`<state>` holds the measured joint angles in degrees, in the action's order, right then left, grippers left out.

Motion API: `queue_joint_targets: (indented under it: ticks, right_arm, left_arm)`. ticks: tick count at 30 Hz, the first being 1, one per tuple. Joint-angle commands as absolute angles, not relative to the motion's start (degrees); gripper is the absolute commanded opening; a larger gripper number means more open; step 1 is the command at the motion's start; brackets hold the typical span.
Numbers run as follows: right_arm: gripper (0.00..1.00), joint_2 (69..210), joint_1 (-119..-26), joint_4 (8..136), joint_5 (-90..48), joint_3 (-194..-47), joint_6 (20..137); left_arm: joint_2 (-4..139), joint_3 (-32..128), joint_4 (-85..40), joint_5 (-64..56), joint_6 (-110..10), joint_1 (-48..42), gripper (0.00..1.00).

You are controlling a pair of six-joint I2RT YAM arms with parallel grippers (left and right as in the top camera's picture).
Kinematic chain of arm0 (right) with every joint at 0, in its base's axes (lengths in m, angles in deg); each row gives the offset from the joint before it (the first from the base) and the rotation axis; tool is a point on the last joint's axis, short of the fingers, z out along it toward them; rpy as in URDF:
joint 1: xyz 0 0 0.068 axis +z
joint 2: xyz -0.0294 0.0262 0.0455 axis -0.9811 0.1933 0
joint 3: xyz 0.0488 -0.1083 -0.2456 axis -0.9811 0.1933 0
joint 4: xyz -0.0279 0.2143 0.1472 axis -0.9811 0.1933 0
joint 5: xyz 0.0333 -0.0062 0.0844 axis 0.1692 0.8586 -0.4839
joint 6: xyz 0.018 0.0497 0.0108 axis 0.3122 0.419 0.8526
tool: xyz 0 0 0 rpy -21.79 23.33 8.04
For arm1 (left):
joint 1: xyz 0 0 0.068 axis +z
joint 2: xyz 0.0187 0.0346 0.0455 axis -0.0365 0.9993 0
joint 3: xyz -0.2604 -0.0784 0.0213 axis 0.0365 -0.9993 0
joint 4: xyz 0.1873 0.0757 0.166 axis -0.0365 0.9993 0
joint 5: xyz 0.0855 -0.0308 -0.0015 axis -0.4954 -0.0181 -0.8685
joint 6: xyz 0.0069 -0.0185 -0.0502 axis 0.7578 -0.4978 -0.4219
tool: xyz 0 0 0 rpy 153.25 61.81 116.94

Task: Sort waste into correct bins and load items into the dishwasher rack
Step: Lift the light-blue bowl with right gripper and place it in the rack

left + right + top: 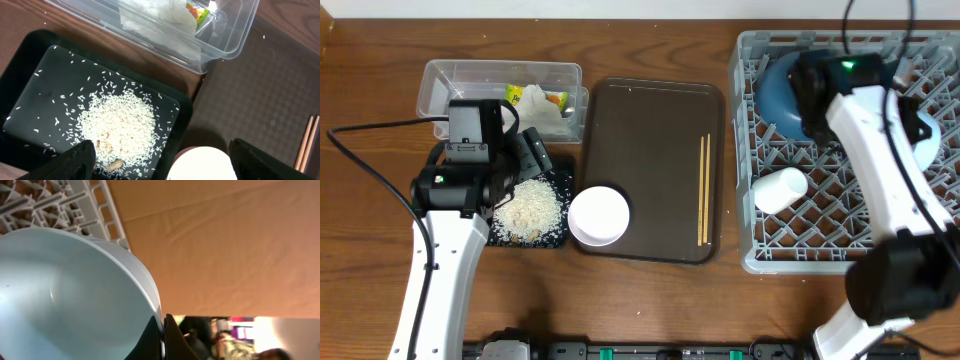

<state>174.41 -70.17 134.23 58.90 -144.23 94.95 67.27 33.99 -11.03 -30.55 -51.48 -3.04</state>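
The rack wires next to the dark-blue bowl are empty, so my right gripper will next lower the light-blue bowl [60, 295] toward that dark-blue bowl and let go of the light-blue bowl's rim at those pegs.
My left gripper [172, 167] is open and empty, hovering over the back of the black tray [563, 185]. Loose rice [120, 125] lies piled in the black tray [30, 60]. The clear tub [450, 85] holds the crumpled napkin [155, 22] and the yellow-orange wrapper [195, 12]. My right gripper [161, 326] is shut on the rim of the light-blue bowl [60, 295], held over the right side of the grey rack [800, 250]. The dark-blue bowl [782, 90] and the pale cup [780, 188] are in the rack. The chopsticks [703, 190] lie on the brown tray.
The brown tray [650, 120] sits between the bins and the rack, with the white bowl [202, 165] at its front left corner. The right arm reaches across the rack from the front right. A cable trails at the far left.
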Motion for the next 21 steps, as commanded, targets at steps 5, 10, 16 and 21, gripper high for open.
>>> queue_joint_targets:
  ticks: [5,10,16,21]
  right_arm:
    - [0.01,181.71,-71.98,135.06,67.69,-143.92,96.02]
    - [0.01,183.94,-72.99,134.49,63.75,-143.92,96.04]
    - [0.01,184.88,-73.23,134.25,62.94,-143.90,95.38]
    - [0.01,184.88,-73.47,132.57,59.88,-143.57,92.54]
  left_arm:
    - [67.60,34.60,-11.01,-30.81,-51.79,-2.80,0.88]
    - [67.60,34.60,-11.01,-30.81,-51.79,-2.80,0.88]
    - [67.60,34.60,-11.01,-30.81,-51.79,-2.80,0.88]
    - [67.60,34.60,-11.01,-30.81,-51.79,-2.80,0.88]
